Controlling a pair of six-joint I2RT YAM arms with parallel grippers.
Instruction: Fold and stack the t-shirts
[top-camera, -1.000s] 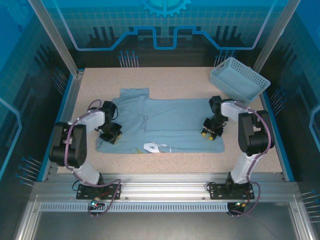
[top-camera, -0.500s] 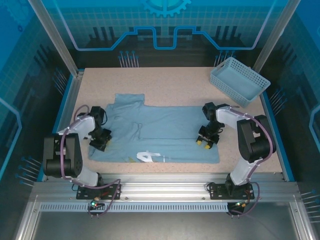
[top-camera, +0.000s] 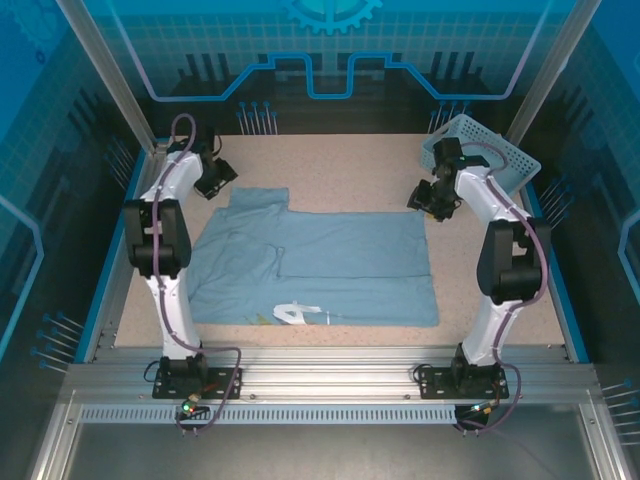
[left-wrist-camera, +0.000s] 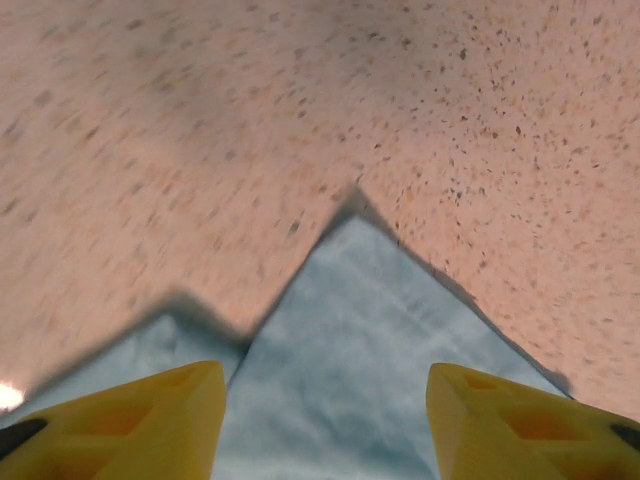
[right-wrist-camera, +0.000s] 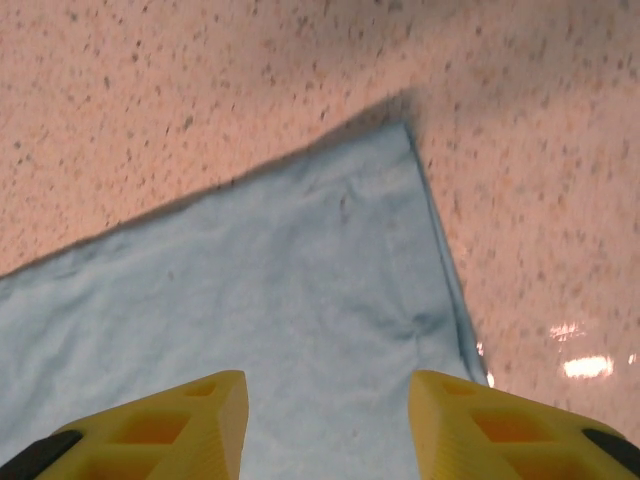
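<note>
My left gripper moves down toward the t-shirt's sleeve and onto its pointed far corner (top-camera: 236, 192) (left-wrist-camera: 355, 232) next, since that corner lies flat with bare table around it.
One pale blue-grey t-shirt (top-camera: 330, 260) lies flat on the speckled table, folded over lengthwise, with a bit of white print (top-camera: 300, 312) showing at its near edge. My left gripper (top-camera: 215, 180) hovers over the shirt's far left corner, which is the sleeve end. In the left wrist view the left gripper (left-wrist-camera: 325, 430) is open, with a cloth corner (left-wrist-camera: 340, 340) lying below and beyond the yellow fingertips (left-wrist-camera: 130, 420). My right gripper (top-camera: 425, 197) is above the far right corner. In the right wrist view it (right-wrist-camera: 328, 430) is open too, over the shirt (right-wrist-camera: 280, 270), with nothing held.
A light blue lattice basket (top-camera: 480, 160) sits tilted at the far right corner, just behind the right arm. Bare speckled tabletop (top-camera: 340, 165) stretches beyond the shirt. Blue rails (top-camera: 135, 220) edge the table on both sides.
Both arms swung from the shirt's middle sides out to its far corners. Both grippers stayed open. The shirt slid a little towards the left and near edge.
</note>
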